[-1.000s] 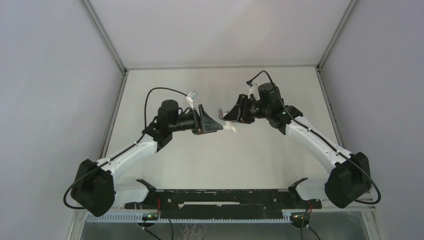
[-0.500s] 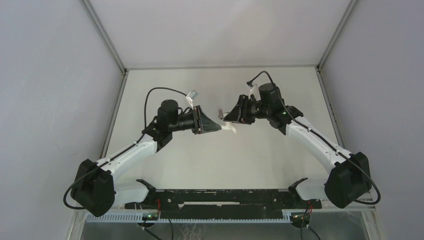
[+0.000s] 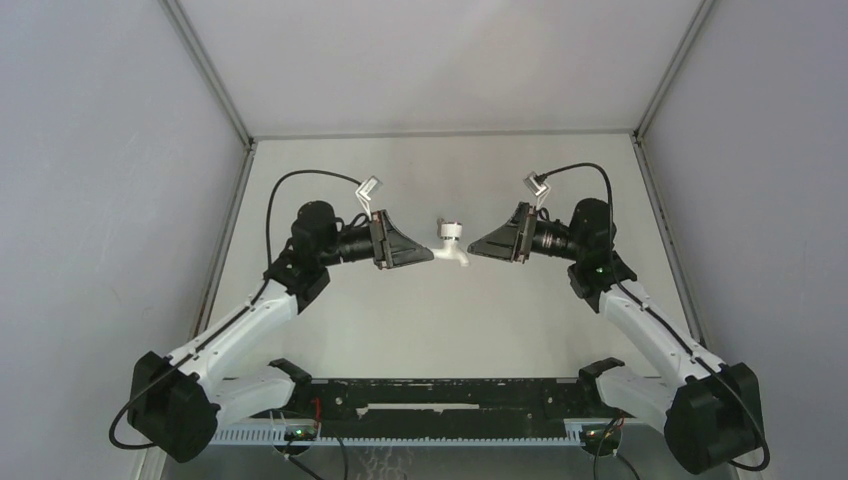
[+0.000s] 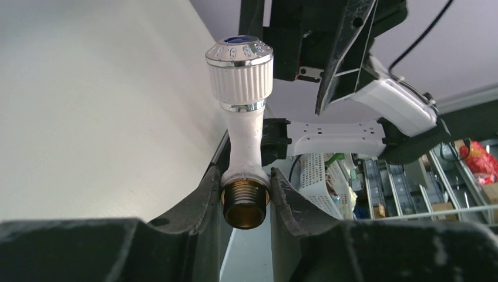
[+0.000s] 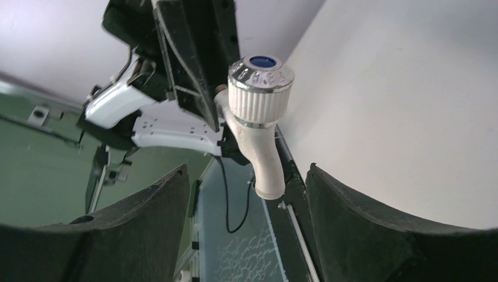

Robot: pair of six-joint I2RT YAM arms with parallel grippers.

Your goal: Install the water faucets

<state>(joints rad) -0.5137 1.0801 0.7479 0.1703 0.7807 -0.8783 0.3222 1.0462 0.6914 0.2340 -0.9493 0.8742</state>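
I should first slide my right gripper past the spout, with the spout between its open fingers, toward my left gripper to get onto the white stem under the knob (image 3: 450, 246) (image 5: 256, 136).
A white water faucet (image 3: 452, 244) hangs in the air over the middle of the table, between my two grippers. My left gripper (image 3: 428, 253) is shut on it. In the left wrist view the fingers (image 4: 205, 200) clamp the faucet's brass threaded end (image 4: 245, 204), and its ribbed knob with chrome rim and blue cap (image 4: 239, 69) points away. My right gripper (image 3: 474, 245) stands open just right of the faucet, not touching it. In the right wrist view the faucet (image 5: 258, 120) sits beyond the wide-spread fingers (image 5: 147, 220), spout end down.
The white table (image 3: 440, 320) is walled on the left, right and back. A black bar (image 3: 440, 395) runs along its near edge between the arm bases. Shelving and a white basket (image 4: 323, 176) show past the table edge in the left wrist view.
My left gripper has shut on the faucet. My right gripper has opened, let go of it and drawn back to the right. Both arms have shifted outward.
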